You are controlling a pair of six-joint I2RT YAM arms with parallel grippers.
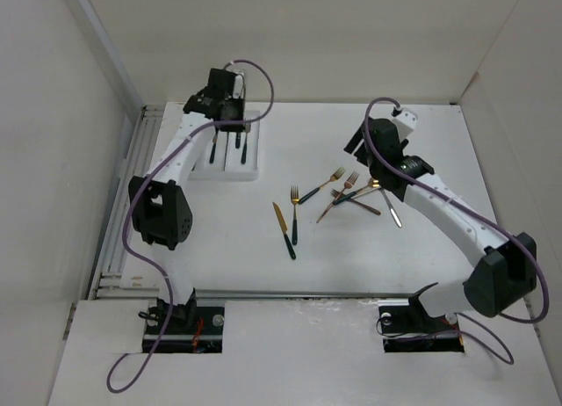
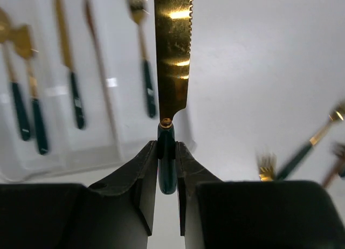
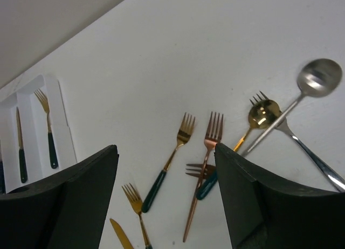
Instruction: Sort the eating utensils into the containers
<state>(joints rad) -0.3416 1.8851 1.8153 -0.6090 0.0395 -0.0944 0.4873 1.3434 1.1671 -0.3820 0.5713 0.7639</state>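
Observation:
The held knife will go down between the gold knife in the tray's middle section and the copper utensil (image 2: 88, 79), once my left gripper shifts over that section next.
My left gripper (image 2: 166, 152) is shut on the dark green handle of a gold knife (image 2: 173, 55), held above the right edge of the white tray (image 2: 54, 157). The tray holds several gold utensils with green handles. In the top view the left gripper (image 1: 230, 123) hangs over the tray (image 1: 253, 170). My right gripper (image 3: 166, 147) is open and empty, above loose utensils: a gold fork (image 3: 171, 161), a copper fork (image 3: 202, 179), a gold spoon (image 3: 262, 115) and a silver spoon (image 3: 318, 79). In the top view the right gripper (image 1: 362, 151) is above that pile (image 1: 351, 193).
A gold knife (image 1: 282, 220) and a gold fork (image 1: 295, 214) lie apart from the pile, mid-table. The tray also shows in the right wrist view (image 3: 38, 87), holding a fork (image 3: 47, 130) and a knife (image 3: 20, 146). White walls enclose the table on three sides.

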